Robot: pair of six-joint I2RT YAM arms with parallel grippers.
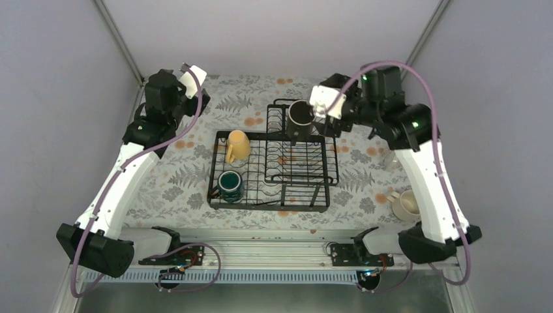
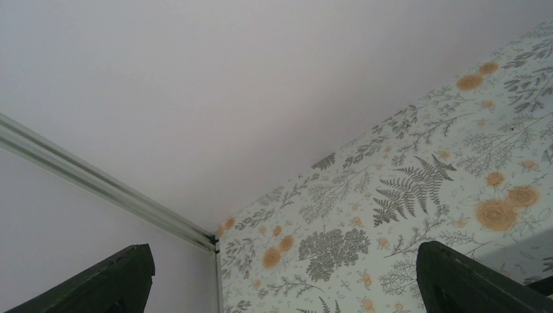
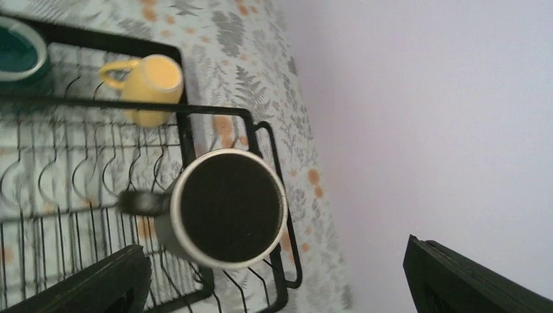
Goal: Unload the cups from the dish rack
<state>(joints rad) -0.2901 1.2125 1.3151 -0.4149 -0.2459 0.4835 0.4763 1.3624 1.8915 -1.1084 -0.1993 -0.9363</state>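
Observation:
The right gripper turns and lowers to the left in the top view onto the black mug's handle (image 1: 294,138) (image 3: 141,203) next, as it lies below the gripper on that side.
The black wire dish rack (image 1: 274,195) stands mid-table. A pale yellow mug (image 1: 237,146) and a dark teal mug (image 1: 229,185) sit in its left part. A black mug (image 1: 300,116) sits in the raised basket at the back. My right gripper (image 1: 317,119) is open right beside it. In the right wrist view the black mug (image 3: 228,208) lies ahead of my open right gripper (image 3: 280,287), near the left finger and not gripped; the yellow mug (image 3: 151,81) and teal mug (image 3: 19,52) show too. My left gripper (image 1: 195,98) is open and empty at the back left corner (image 2: 283,287). A cream-white mug (image 1: 405,205) stands on the table at the right.
The floral tablecloth (image 1: 176,176) covers the table. Grey walls close in the back and both sides, with a metal corner post (image 2: 98,182) near the left gripper. A faint pale shape (image 1: 390,158) stands by the right arm; I cannot tell what it is.

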